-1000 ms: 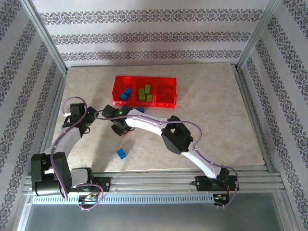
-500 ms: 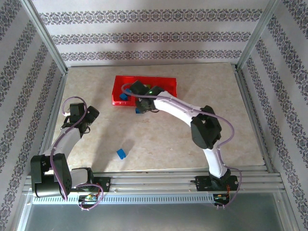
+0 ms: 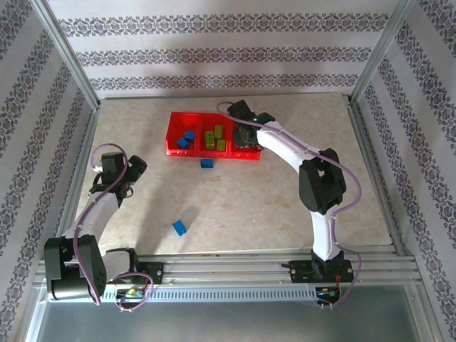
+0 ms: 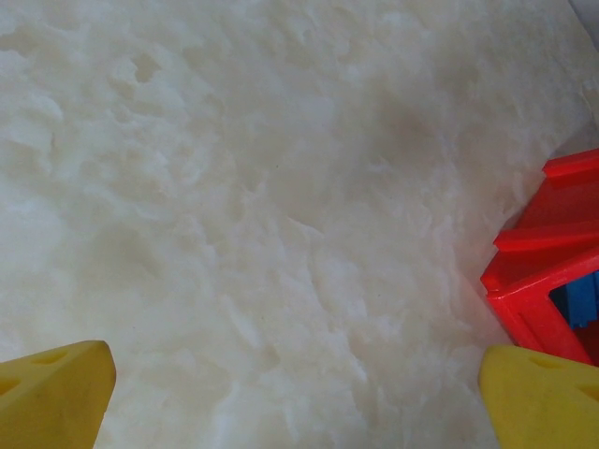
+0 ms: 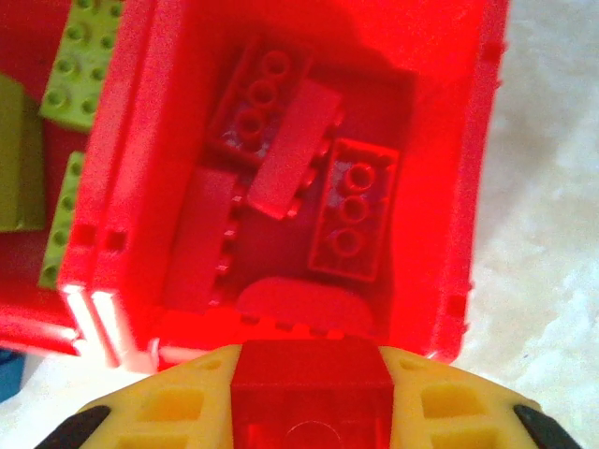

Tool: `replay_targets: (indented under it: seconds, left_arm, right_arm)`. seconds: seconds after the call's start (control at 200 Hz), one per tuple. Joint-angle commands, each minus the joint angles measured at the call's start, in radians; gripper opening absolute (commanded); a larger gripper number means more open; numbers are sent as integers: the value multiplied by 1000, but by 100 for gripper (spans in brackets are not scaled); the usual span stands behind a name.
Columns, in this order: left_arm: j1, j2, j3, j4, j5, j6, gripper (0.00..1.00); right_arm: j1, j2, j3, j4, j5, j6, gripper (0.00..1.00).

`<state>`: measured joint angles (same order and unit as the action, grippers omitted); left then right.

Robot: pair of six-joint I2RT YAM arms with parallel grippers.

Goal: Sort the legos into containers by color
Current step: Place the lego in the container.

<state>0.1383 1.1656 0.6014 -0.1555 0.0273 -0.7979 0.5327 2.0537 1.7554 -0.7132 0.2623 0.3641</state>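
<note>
The other red bricks lie outward, so my right gripper will next go outward past the tray section's near side and release its red brick inside.
The red three-compartment tray [image 3: 213, 154] lies at the table's far middle. Blue legos [image 3: 187, 138] sit in its left compartment and green ones [image 3: 216, 137] in the middle. My right gripper [image 3: 246, 137] hovers over the right compartment, shut on a red brick [image 5: 310, 379]. Below it, several red bricks [image 5: 354, 208] lie inside the tray walls [image 5: 471, 187], and green plates [image 5: 82, 56] show to the left. Two blue bricks rest on the table, one [image 3: 206, 163] just in front of the tray, another [image 3: 179, 227] nearer me. My left gripper [image 3: 132, 172] is open over bare table, its yellow fingertips [image 4: 56, 393] wide apart.
A metal frame and patterned walls enclose the marbled table [image 3: 299, 185]. The tray's left corner [image 4: 538, 271] lies to the right of my left gripper, with a blue brick [image 4: 580, 299] inside. Open table lies right of the tray and across the front.
My right arm swung from the table's left-centre up and right to above the tray's right compartment, carrying the red brick. The left arm has barely moved.
</note>
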Motion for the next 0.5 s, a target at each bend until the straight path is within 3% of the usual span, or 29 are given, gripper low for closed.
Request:
replay_targets:
  seconds: [0.0,0.5]
  left_arm:
    - [-6,-14,-4,24,11,3,100]
    - [-34,-30,34,-41,0,58,100]
  right_arm:
    - [-18,56,75,5,40,-27,22]
    - [-59,140,199,-14,56,-50,42]
